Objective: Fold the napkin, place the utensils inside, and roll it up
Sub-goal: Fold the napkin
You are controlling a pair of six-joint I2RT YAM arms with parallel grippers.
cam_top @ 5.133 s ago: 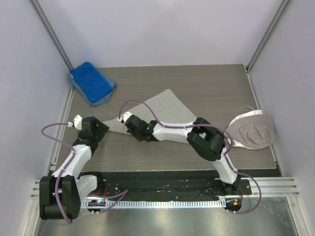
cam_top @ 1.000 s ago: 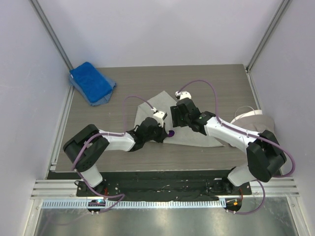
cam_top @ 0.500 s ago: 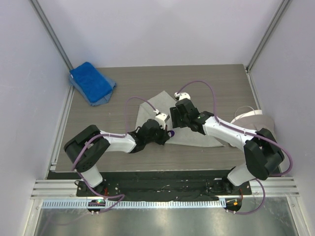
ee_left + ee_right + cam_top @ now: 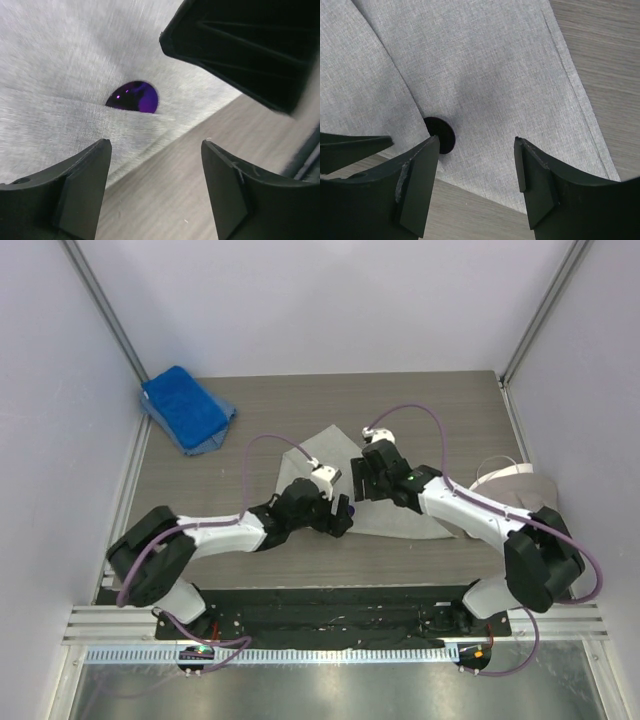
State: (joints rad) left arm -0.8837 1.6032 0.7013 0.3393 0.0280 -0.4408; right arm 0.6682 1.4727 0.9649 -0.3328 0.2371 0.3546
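I will move my right gripper back, to the right in the top view, and down onto the napkin's unfolded corner by the beige-grey cap.
The light grey napkin (image 4: 398, 522) lies folded mid-table, partly under both arms. In the left wrist view the napkin (image 4: 60, 60) has a fold edge, and the purple round head of the utensil (image 4: 135, 97) peeks out from under it; its handle is hidden. My left gripper (image 4: 155, 145) stands open over the napkin's edge, holding nothing. My right gripper (image 4: 476, 139) is open above the napkin (image 4: 510, 65), with the utensil's dark head (image 4: 441, 134) by its left finger. In the top view the left gripper (image 4: 341, 516) and the right gripper (image 4: 362, 486) are close together.
A bright blue towel (image 4: 186, 406) lies at the back left corner. A beige-grey cap with a white edge (image 4: 518, 505) sits at the right edge of the wooden table (image 4: 420, 410). Walls with metal rails close in both sides.
My left gripper was shut a second ago and has opened, letting go by the napkin's edge. The right gripper has widened slightly and shifted a little to the right.
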